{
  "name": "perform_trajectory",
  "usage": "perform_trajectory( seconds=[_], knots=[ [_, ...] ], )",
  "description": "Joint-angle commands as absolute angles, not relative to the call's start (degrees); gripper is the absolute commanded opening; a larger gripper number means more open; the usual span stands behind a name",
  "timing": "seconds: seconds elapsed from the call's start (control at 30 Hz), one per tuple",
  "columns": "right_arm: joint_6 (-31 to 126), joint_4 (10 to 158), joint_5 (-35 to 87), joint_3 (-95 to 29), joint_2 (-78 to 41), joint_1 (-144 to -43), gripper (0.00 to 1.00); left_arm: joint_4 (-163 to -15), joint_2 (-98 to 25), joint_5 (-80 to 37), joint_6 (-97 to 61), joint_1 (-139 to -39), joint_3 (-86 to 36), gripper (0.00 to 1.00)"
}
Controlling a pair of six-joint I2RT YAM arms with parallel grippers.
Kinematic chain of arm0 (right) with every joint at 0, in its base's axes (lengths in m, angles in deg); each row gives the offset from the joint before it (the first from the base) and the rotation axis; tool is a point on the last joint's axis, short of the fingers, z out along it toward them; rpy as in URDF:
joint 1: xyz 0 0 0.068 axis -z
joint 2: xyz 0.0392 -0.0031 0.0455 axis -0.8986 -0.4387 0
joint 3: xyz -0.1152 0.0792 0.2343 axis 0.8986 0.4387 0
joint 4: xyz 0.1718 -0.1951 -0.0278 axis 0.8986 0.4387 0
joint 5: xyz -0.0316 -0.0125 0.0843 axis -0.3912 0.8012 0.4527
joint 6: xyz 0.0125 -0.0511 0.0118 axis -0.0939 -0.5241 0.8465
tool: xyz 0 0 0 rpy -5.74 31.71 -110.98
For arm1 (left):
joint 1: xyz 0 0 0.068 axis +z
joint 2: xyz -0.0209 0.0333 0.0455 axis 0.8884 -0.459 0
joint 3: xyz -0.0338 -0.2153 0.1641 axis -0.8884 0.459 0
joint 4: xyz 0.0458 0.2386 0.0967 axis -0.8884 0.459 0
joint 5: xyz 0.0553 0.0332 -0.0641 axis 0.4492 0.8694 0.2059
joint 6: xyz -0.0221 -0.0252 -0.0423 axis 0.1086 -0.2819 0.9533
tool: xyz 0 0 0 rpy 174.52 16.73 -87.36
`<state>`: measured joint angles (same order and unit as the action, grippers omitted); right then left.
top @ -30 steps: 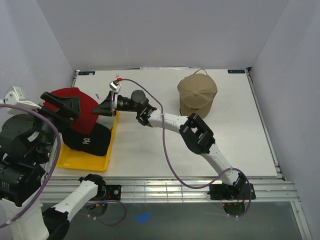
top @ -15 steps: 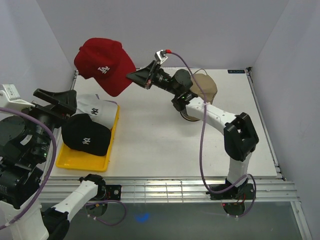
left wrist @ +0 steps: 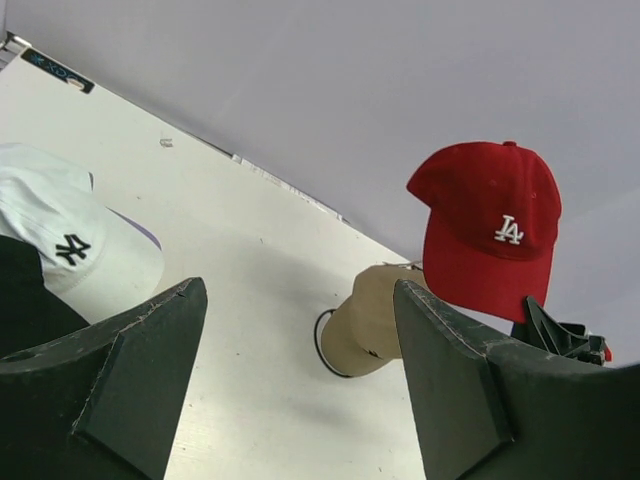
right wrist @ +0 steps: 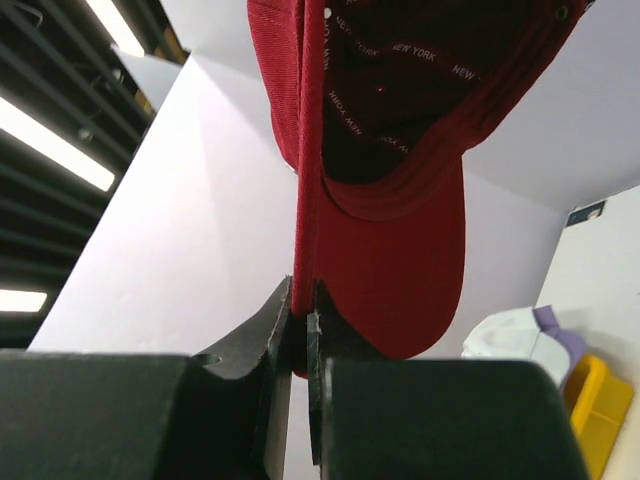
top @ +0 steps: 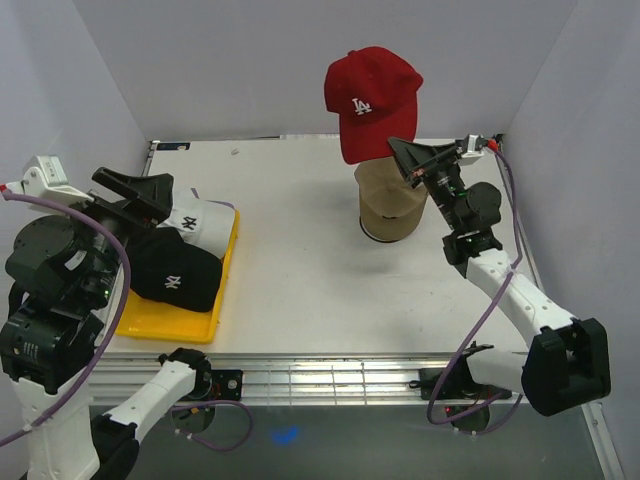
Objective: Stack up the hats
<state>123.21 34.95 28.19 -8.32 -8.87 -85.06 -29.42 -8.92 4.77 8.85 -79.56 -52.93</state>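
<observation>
I need to move my right gripper down next and set the red hat (top: 368, 95) onto the tan cap's top (top: 386, 180) before the gripper's fingers let go, because the hat still hangs high above the tan cap.
A red hat (top: 368, 95) with a white logo hangs high in the air from my right gripper (top: 398, 148), just above a tan cap (top: 392, 205) at the back right of the table. In the right wrist view the jaws (right wrist: 300, 300) are shut on the edge of the red hat (right wrist: 400, 230). A black hat (top: 175, 275) and a white hat (top: 195, 220) lie in the yellow tray (top: 160, 325) at the left. A lavender edge (left wrist: 143, 230) peeks out under the white hat (left wrist: 60, 240). My left gripper (top: 140, 200) hovers open and empty over the tray.
A black wire ring (left wrist: 325, 350) shows at the base of the tan cap (left wrist: 375, 320). Grey walls close in the table on three sides. The right arm stretches along the table's right side.
My right arm has lifted the red hat off the tray and swung it up and across to the right, over the tan cap. The white hat is now uncovered. The left gripper stayed open.
</observation>
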Motion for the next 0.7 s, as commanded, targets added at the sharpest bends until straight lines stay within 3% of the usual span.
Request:
perform_trajectory(
  seconds=[0.0,0.37,0.67],
  knots=[
    [125.49,30.25,24.21,-3.34,-3.56,-82.09,0.08,-31.70,-9.65,1.89,9.44,-79.64,-51.76,0.86],
    [127.88,25.95,13.31,13.98,8.48,-81.12,0.08,-32.23,-10.53,-2.15,10.05,-79.55,-50.88,0.85],
    [130.78,17.24,12.69,22.25,7.62,-81.29,0.08,-32.23,-11.14,-4.09,10.76,-79.64,-50.44,0.84]
  ],
)
